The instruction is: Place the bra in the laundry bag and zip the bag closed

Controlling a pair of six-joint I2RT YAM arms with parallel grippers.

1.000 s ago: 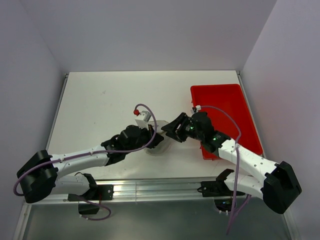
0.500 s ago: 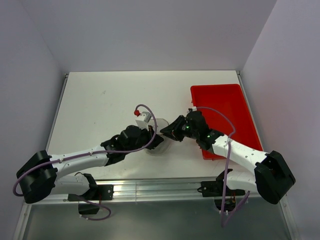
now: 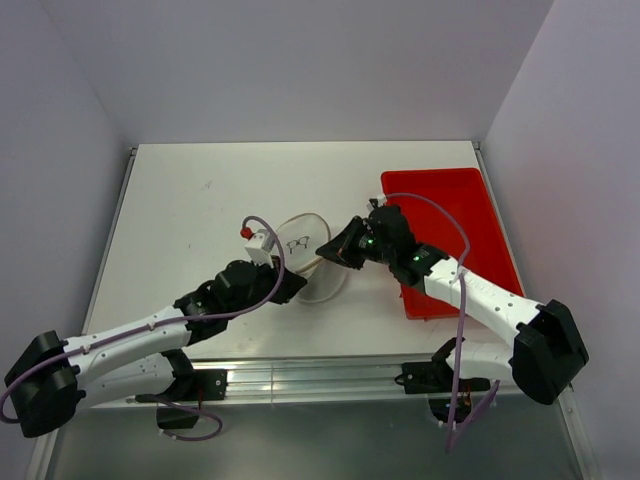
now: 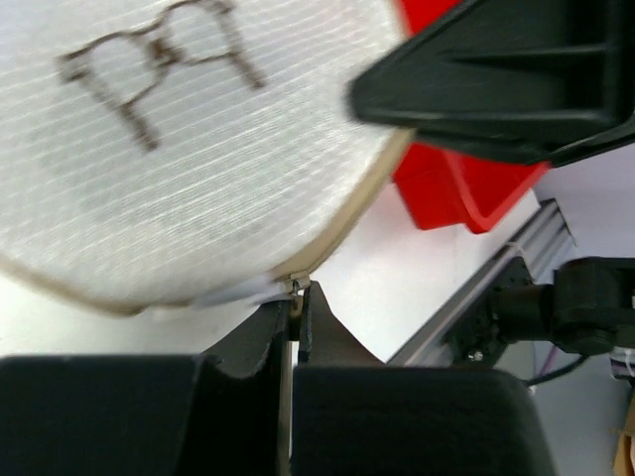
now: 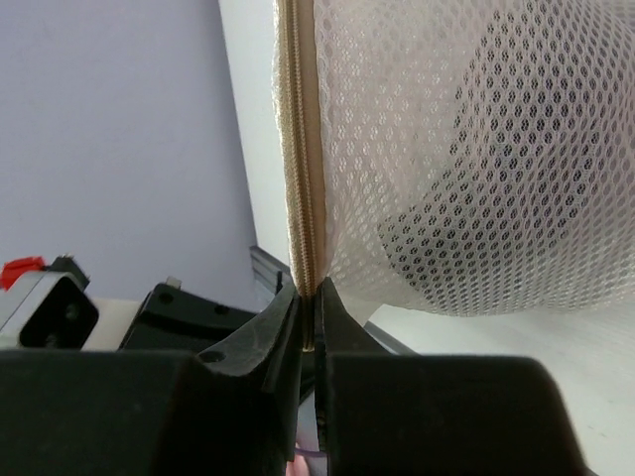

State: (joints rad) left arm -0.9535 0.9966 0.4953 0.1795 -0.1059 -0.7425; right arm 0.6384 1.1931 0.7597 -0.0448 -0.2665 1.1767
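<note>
My right gripper carries the bag [image 3: 308, 252] outward over the table next, then releases the zipper's edge, as the zipper teeth already meet above my fingers.
The white mesh laundry bag [image 3: 308, 252] is held up off the table between my two grippers, its face with a printed bra mark turned upward. In the left wrist view my left gripper [image 4: 296, 299] is shut on the bag's metal zipper pull [image 4: 295, 287] at its tan rim. In the right wrist view my right gripper [image 5: 310, 294] is shut on the tan zipper edge [image 5: 301, 149]. The black bra [image 5: 486, 188] shows as a dark shape through the mesh, inside the bag. In the top view the left gripper [image 3: 296, 284] is at the bag's near side, the right gripper [image 3: 326, 250] at its right side.
The red tray [image 3: 470, 205] lies at the right of the table, under my right arm; it also shows in the left wrist view [image 4: 451, 188]. The metal rail [image 3: 300, 375] runs along the near edge. Walls stand close on both sides.
The bag has tipped up so its printed face shows from above. My left arm has drawn back to the left with the zipper pull. My right gripper has shifted a little left and farther.
</note>
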